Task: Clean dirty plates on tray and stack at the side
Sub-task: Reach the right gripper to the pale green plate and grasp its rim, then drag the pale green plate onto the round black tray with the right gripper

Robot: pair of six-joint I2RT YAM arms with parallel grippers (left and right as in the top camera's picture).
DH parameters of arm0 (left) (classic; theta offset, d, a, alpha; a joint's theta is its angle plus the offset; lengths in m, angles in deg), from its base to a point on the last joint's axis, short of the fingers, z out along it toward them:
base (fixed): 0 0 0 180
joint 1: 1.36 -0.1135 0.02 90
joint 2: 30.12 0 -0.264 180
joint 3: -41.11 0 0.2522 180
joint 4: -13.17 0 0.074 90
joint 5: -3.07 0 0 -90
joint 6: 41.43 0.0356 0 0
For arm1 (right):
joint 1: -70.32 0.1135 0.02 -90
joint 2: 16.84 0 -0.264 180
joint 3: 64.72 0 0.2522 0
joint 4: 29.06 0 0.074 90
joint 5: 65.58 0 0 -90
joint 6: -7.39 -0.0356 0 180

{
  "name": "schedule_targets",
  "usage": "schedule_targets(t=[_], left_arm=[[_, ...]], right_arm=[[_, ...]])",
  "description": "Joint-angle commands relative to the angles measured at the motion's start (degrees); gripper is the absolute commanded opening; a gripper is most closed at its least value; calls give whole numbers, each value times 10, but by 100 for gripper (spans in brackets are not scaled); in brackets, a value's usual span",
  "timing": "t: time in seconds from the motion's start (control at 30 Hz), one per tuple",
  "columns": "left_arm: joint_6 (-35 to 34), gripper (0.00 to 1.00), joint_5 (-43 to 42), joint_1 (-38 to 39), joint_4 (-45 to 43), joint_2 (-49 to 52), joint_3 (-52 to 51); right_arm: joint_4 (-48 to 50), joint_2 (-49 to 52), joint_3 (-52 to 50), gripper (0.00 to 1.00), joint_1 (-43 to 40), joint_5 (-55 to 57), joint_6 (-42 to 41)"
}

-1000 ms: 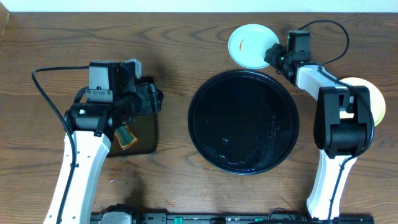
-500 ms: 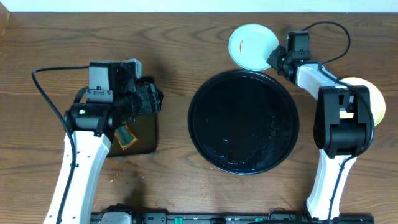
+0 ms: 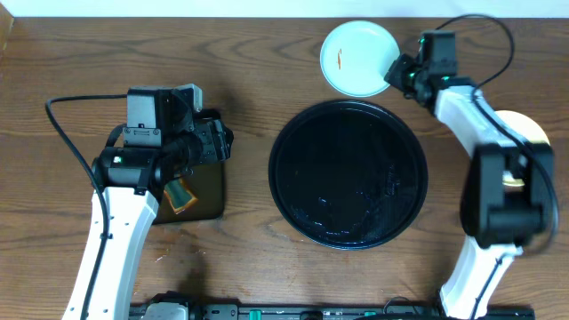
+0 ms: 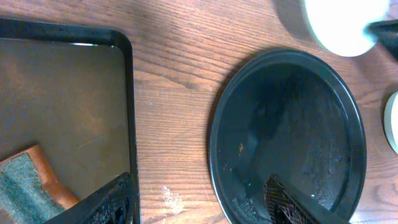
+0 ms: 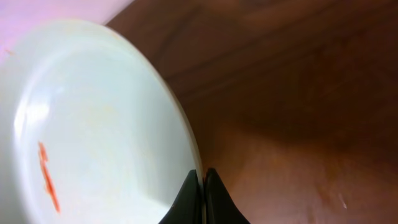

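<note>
The smeared mint-green plate should be carried back next, and the robot's right gripper should then go down and release it on the middle of the round black tray (image 3: 347,178), which is empty of plates.
A pale mint-green plate (image 3: 356,46) with an orange-red smear sits at the far side of the table, beyond the round black tray (image 3: 347,178). My right gripper (image 3: 396,73) is shut on its right rim. In the right wrist view the fingertips (image 5: 203,177) pinch the edge of that plate (image 5: 93,124). A yellow plate (image 3: 524,129) lies at the right, partly hidden by the right arm. My left gripper (image 4: 199,199) stands open and holds nothing, over the wood between the two trays. The tray (image 4: 286,124) carries no plates, only wet streaks.
A rectangular black tray (image 4: 62,112) lies on the left with a green and orange sponge (image 4: 28,186) on it, partly under the left arm in the overhead view. The table's far edge runs just behind the mint-green plate.
My right gripper has shut on the mint-green plate's rim and moved it a little toward the table's far edge. The left arm has not moved.
</note>
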Motion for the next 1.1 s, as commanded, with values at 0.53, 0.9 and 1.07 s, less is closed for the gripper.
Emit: schedule_targets(t=[0.53, 0.9, 1.07], left_arm=[[8, 68, 7, 1, 0, 3, 4], [8, 68, 7, 1, 2, 3, 4], [8, 68, 7, 1, 2, 3, 4]], right_arm=[[-393, -120, -98, 1, 108, 115, 60], [-393, -125, -175, 31, 113, -2, 40], [-376, -139, -173, 41, 98, 49, 108]])
